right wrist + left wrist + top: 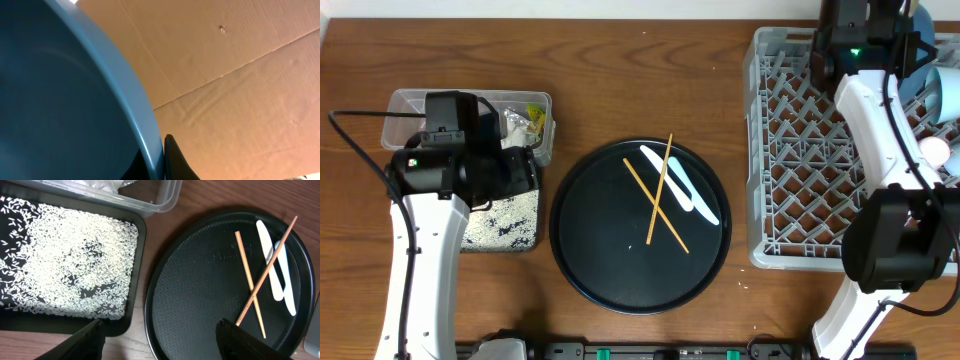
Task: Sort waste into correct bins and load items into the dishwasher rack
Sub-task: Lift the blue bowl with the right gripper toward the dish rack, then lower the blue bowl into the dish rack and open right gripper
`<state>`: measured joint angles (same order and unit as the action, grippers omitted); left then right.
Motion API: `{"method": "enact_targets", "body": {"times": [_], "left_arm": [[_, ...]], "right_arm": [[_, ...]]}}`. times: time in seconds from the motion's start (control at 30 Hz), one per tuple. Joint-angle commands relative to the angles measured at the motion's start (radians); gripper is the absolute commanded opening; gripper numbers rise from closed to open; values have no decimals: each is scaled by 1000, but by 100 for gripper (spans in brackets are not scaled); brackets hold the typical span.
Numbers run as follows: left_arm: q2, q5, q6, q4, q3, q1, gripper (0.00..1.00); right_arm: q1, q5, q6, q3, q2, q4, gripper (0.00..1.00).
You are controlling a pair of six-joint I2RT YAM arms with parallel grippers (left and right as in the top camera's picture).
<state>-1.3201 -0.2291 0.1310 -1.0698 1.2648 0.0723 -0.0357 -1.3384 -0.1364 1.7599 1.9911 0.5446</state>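
The rack's back left slots in the overhead view stand empty, so my right gripper should go left, over them, then down to release the bowl's rim.
My right gripper (157, 155) is shut on the rim of the large blue bowl (60, 100), one finger inside and one outside. It holds the bowl (938, 55) at the back right corner of the grey dishwasher rack (790, 170). My left gripper (160, 325) is open and holds nothing. It hovers over the gap between the shallow black tray (140, 280), which holds loose rice (65, 265), and the round tray. Two crossed chopsticks (660, 195) and two plastic knives (682, 187) lie on that round tray. The clear tub (405, 105) holds tissue and a yellow-green wrapper (533, 112).
The large round black tray (590, 260) sits mid-table between the bins and the rack. A small white item (935, 150) rests in the rack's right side. Brown cardboard fills the background of the right wrist view. The left arm covers part of the rice tray.
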Motion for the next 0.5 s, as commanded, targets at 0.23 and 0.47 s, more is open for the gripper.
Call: {"method": "enact_targets", "body": {"times": [0.23, 0.47], "left_arm": [[7, 6, 3, -3, 13, 5, 73], [7, 6, 3, -3, 13, 5, 73]], "right_arm": [[-13, 27, 0, 3, 25, 10, 1], [-14, 64, 0, 3, 25, 42, 1]]}}
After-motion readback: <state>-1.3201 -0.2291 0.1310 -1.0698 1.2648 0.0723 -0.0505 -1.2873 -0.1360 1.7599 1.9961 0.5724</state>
